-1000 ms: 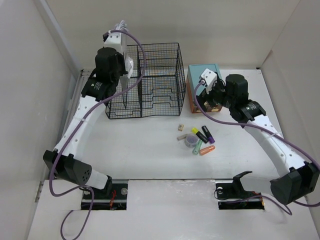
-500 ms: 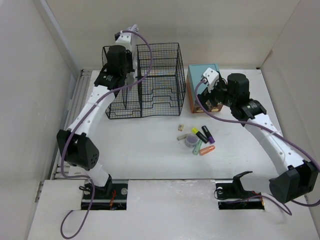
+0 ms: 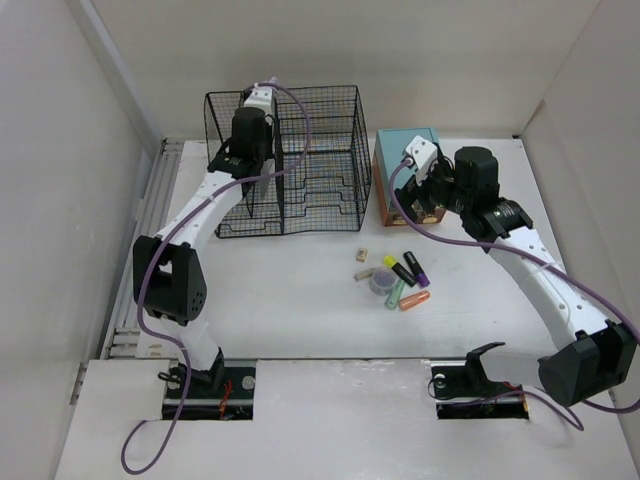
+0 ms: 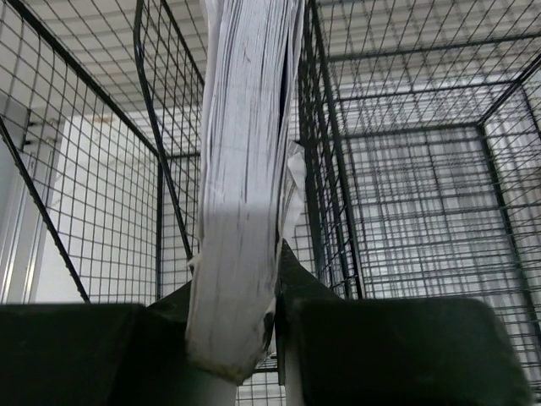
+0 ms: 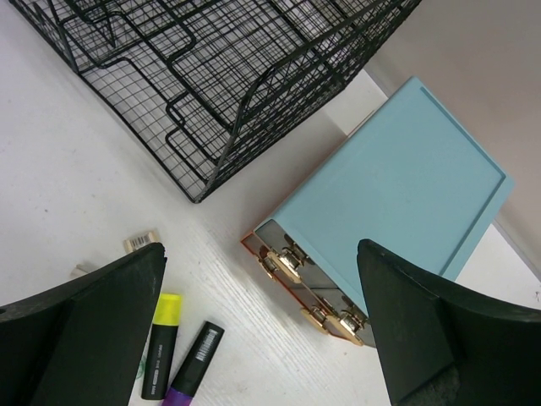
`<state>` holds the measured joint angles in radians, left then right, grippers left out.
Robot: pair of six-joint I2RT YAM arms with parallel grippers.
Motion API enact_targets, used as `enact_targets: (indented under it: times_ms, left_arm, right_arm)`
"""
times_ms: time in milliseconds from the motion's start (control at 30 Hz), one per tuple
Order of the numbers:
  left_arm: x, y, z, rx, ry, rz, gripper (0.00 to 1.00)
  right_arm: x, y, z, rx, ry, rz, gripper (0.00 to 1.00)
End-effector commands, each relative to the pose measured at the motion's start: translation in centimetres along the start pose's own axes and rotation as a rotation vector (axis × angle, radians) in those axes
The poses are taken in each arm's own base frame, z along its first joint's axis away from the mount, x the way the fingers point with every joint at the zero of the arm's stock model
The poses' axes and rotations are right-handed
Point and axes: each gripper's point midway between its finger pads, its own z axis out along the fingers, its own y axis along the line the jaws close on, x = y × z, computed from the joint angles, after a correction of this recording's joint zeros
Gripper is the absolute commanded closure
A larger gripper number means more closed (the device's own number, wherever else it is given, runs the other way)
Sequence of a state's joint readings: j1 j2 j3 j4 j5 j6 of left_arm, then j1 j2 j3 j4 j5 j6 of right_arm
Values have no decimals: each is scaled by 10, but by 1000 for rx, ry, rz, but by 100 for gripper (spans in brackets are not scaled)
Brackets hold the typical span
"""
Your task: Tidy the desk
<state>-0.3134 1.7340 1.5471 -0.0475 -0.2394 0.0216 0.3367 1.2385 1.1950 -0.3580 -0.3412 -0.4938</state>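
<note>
The paper stack will next be lowered by the left gripper onto the mesh bottom of the narrow slot [image 3: 264, 215] [image 4: 301, 244] below, between the slot's sides that keep the stack upright, and released there.
The white desk [image 3: 290, 300] carries a black wire-mesh organizer [image 3: 325, 165] at the back. My left gripper [image 3: 250, 135] reaches into the organizer's left part from above. In the left wrist view it [image 4: 254, 292] is shut on the top edge of a thick stack of white paper [image 4: 245, 152], which stands upright between the mesh walls [image 4: 338, 169]. My right gripper [image 3: 420, 195] hovers open and empty over the front of the teal drawer box [image 3: 405, 150]. In the right wrist view its fingers [image 5: 101, 330] straddle the box's drawer fronts with gold handles [image 5: 292, 262].
Several highlighters [image 3: 405, 272] and a small grey roll [image 3: 381, 283] lie in front of the teal box, with a small tan tag [image 3: 364, 253] beside them. The yellow highlighter [image 5: 161, 347] and the purple one [image 5: 190, 364] show under my right gripper. A grey rail [image 3: 150, 230] runs along the left edge.
My left arm has swung back and to the right, carrying the paper stack from above the organizer's left part down into it. The right arm has barely moved.
</note>
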Motion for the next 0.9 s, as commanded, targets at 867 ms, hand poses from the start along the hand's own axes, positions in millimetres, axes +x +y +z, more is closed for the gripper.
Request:
enact_targets:
  times_ms: [867]
  left_arm:
    - [20, 12, 18, -81, -100, -173, 100]
  right_arm:
    - [-3, -5, -3, -21, -41, 0, 0]
